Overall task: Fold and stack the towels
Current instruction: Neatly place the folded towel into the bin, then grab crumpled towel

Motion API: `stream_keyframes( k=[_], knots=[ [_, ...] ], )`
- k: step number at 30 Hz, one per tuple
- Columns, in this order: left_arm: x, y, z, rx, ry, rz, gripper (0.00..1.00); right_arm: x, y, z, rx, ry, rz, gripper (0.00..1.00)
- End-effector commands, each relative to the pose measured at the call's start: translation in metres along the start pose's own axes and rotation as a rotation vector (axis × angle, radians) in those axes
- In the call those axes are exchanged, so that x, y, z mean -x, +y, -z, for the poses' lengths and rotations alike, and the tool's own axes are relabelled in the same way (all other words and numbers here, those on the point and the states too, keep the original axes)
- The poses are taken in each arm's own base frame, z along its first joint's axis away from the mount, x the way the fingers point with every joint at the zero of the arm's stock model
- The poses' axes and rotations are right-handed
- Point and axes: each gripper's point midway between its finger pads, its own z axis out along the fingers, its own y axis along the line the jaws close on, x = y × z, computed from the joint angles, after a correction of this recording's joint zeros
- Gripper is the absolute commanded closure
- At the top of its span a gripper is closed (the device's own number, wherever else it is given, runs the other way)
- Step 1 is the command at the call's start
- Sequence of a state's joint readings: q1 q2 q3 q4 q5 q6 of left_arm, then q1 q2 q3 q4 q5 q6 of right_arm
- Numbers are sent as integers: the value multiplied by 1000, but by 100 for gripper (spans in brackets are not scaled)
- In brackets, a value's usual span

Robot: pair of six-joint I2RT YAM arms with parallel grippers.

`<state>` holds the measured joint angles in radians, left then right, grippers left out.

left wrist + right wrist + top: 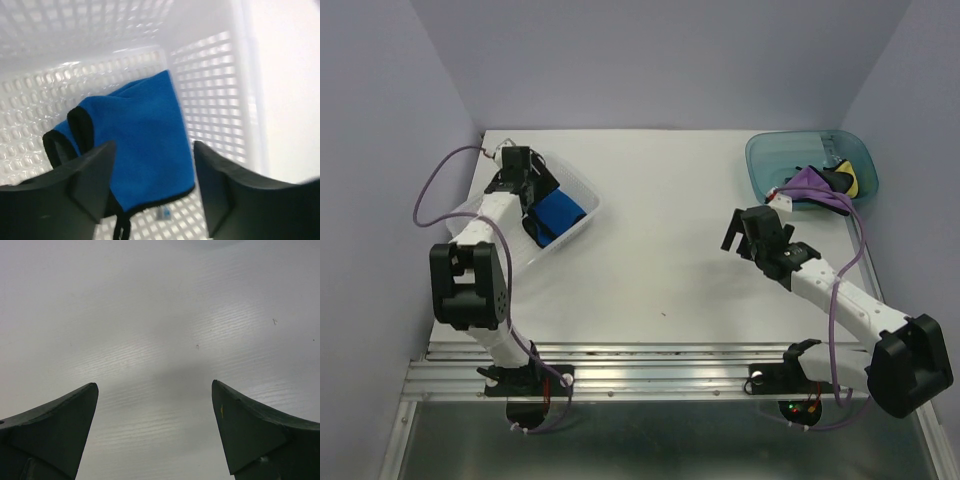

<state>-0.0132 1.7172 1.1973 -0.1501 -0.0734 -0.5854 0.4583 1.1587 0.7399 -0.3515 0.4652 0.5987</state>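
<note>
My right gripper moves outward over the tub and down onto the purple towel (810,185) next, since that is outward of it, to the right in the top view.
A folded blue towel (558,215) with black edging lies inside the clear perforated tray (588,205) at the back left. My left gripper (525,170) hangs over the tray's far end. In the left wrist view that gripper (155,150) stands open, its two fingers astride the near edge of the blue towel (140,125), which rests on the tray floor. A purple towel (810,185) and a yellow towel (853,180) lie crumpled in the teal tub. My right gripper (745,228) is open over bare table, right of centre, with nothing between its fingers (155,390).
The teal tub (770,160) stands at the back right corner. The tray's lattice wall (215,90) rises just right of the left gripper. Lilac walls close in the table on three sides. A purple cable loops along each arm.
</note>
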Motion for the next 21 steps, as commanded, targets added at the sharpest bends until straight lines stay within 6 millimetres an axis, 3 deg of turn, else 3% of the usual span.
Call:
stream_keyframes(
  k=[1,2,3,4,5,6,8,9,11,12,13,16,18,19,21],
  knots=[
    [59,-43,87,-210,-181,-28,17,43,11,9,8,-103,-52,0],
    [60,-51,100,-263,-180,-35,11,54,15,10,11,-126,-62,0],
    [66,-61,125,-323,-215,-45,1,59,15,7,-4,-131,-61,0],
    [65,-63,136,-345,-229,-57,1,67,12,6,-26,-146,-66,0],
    [67,-65,147,-369,-250,-57,1,89,21,9,-7,-177,-89,0],
    [75,-70,173,-414,-308,-59,1,96,20,0,-23,-165,-87,0],
    [72,-65,187,-435,-341,-57,1,119,25,-4,-23,-178,-88,0],
    [71,-62,202,-453,-373,-57,1,141,18,-11,-53,-208,-99,0],
    [66,-57,211,-464,-389,-70,1,161,6,-26,-58,-209,-127,0],
    [66,-54,223,-482,-420,-72,1,181,1,-27,-45,-219,-158,0],
    [54,-46,215,-467,-404,-78,1,181,-19,-48,-75,-170,-173,0],
    [43,-31,209,-440,-424,-59,1,193,-54,-61,-208,-132,-124,0],
    [36,-32,207,-464,-410,-75,1,190,-72,-78,-285,-102,-103,0],
    [30,-30,203,-463,-396,-86,1,199,-78,-81,-291,-108,-96,0],
    [32,-33,203,-477,-406,-92,1,193,-96,-102,-318,-46,-63,0]
  ],
)
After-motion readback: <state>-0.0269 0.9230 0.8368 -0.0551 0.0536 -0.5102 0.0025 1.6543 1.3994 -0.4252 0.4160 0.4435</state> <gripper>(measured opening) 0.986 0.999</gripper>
